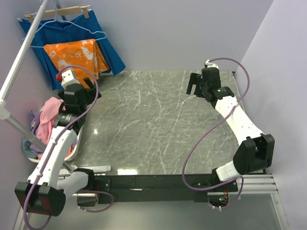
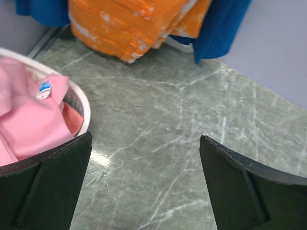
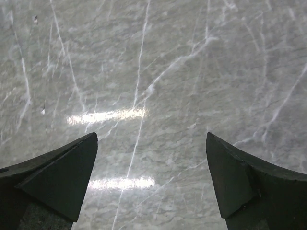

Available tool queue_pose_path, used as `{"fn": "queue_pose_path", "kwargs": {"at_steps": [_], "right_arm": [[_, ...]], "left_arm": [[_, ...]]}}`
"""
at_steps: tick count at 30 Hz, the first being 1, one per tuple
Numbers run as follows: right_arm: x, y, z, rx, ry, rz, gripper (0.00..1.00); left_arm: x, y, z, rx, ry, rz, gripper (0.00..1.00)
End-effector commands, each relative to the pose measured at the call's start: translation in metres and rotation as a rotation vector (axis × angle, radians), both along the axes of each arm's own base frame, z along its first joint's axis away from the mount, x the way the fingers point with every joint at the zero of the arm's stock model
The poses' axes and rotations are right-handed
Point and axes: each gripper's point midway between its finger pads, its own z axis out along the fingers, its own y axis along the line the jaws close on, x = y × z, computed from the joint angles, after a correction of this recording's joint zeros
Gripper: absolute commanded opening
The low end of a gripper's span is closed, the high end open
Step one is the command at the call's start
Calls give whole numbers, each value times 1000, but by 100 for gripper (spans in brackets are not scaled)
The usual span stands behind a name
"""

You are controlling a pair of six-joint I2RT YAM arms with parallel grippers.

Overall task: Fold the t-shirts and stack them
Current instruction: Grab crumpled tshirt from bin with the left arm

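Observation:
My left gripper goes back and left in the top view next and lowers onto the light pink t-shirt's near edge, which lies above the salmon-pink one.
A light pink t-shirt lies crumpled in a white basket at the table's left edge. A bit of lilac cloth shows beside it. In the left wrist view the light pink t-shirt fills the basket, with a salmon-pink one under it. My left gripper is open and empty over bare table just right of the basket; it also shows in the left wrist view. My right gripper is open and empty over the far right of the table, seen too in the right wrist view.
An orange cloth with white blotches and a dark blue pleated cloth hang at the back left corner. They also show in the left wrist view, orange cloth and blue cloth. A slanted pole stands at the left. The table is grey marble.

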Motion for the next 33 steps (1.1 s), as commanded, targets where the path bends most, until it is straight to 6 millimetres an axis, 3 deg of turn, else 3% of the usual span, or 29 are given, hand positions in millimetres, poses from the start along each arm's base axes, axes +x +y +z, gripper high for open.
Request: {"fn": "queue_pose_path", "kwargs": {"at_steps": [1, 3, 6, 8, 9, 13, 20, 23, 26, 33], "right_arm": [[4, 14, 0, 36, -3, 46, 100], [5, 17, -3, 44, 4, 60, 100], [7, 21, -6, 55, 10, 72, 100], [6, 21, -8, 55, 21, 74, 100], [5, 21, -9, 54, 21, 75, 100], [2, 23, -7, 67, 19, 85, 100], [-2, 29, 3, 100, -18, 114, 100], [-1, 32, -2, 105, 4, 124, 100], [0, 33, -6, 110, 12, 124, 100], [3, 34, -14, 108, 35, 121, 100]], "left_arm": [[8, 21, 21, -59, -50, 177, 99], [10, 27, 14, -69, -19, 235, 100], [2, 52, -13, -87, 90, 393, 99], [3, 57, -36, -150, 190, 403, 99], [2, 76, -44, -179, 208, 452, 99], [-5, 100, -79, -239, 265, 510, 99], [-23, 126, -97, -292, 246, 630, 99], [-35, 138, -106, -260, 254, 700, 99], [-39, 141, -118, -254, 277, 724, 100], [-48, 140, -136, -261, 336, 746, 88]]}}
